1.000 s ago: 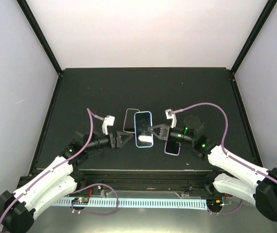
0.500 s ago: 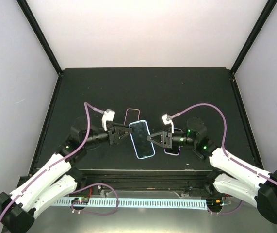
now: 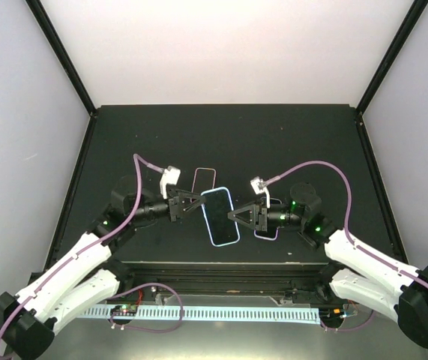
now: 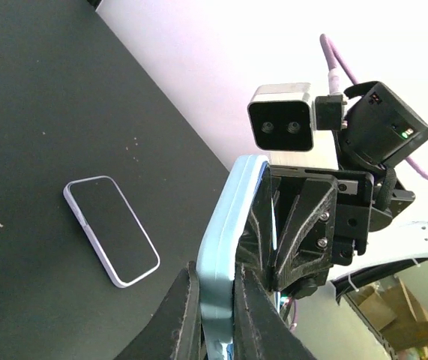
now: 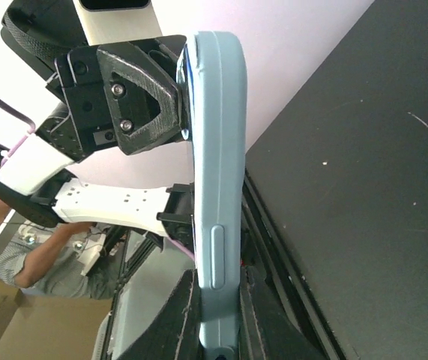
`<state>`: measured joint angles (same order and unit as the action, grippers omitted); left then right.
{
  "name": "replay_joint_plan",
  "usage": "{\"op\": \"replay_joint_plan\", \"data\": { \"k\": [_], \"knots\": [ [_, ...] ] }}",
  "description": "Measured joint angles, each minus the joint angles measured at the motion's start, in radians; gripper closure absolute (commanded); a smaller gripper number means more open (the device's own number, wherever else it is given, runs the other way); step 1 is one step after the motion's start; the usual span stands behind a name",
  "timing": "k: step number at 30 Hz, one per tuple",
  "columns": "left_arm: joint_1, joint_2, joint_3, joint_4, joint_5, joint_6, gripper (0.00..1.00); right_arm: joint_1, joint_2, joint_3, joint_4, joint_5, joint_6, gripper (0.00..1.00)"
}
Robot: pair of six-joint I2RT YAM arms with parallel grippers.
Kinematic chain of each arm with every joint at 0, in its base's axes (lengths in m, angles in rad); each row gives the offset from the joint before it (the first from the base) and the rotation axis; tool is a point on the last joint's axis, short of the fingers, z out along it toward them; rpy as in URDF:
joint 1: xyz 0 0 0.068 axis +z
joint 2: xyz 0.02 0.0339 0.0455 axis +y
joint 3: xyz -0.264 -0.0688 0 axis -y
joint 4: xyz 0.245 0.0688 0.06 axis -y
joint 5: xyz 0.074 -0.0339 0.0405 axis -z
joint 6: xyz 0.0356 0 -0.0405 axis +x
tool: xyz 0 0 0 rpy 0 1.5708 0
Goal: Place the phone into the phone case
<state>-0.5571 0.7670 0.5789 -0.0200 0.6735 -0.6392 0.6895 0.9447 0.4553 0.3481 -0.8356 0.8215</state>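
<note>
My right gripper should next move down and outward and release the case on the bare tabletop [image 3: 239, 188] beside the pink-rimmed rectangle, because that clear spot is below and outward.
The light blue phone case [image 3: 220, 216] hangs above the table, its dark glossy face turned up. My left gripper [image 3: 201, 207] is shut on its left edge. My right gripper [image 3: 233, 216] is shut on its right edge. In the left wrist view the case [image 4: 232, 217] stands edge-on between my fingers [image 4: 186, 315]. The right wrist view shows the case [image 5: 217, 150] edge-on too, button bump outward, pinched between the right gripper's [image 5: 217, 319] jaws. The phone [image 4: 111, 231], lavender-rimmed and screen up, lies on the table; from above this phone [image 3: 267, 234] is partly hidden under my right gripper.
A thin pink-rimmed rectangle [image 3: 204, 178] lies flat on the black table [image 3: 124, 142] just beyond the held case. Black frame posts and pale walls close in the table at the sides and back. A person shows beyond the table's near edge in the right wrist view.
The right gripper carried the case nearer and tilted it. The left gripper came in from the left and closed on the case's free edge.
</note>
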Motion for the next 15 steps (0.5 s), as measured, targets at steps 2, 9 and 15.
{"op": "replay_joint_plan", "data": {
  "k": [2, 9, 15],
  "knots": [
    [0.000, 0.015, 0.012, -0.019, -0.001, 0.000, 0.98, 0.000, -0.002, 0.000, -0.020, 0.012, -0.019, 0.99],
    [0.002, 0.093, 0.045, -0.099, -0.019, 0.031, 0.44, 0.002, 0.003, 0.002, -0.084, 0.066, -0.026, 0.99],
    [0.002, 0.079, 0.047, -0.164, -0.096, 0.060, 0.01, 0.000, 0.049, 0.003, -0.148, 0.177, -0.027, 0.99]
  ]
}}
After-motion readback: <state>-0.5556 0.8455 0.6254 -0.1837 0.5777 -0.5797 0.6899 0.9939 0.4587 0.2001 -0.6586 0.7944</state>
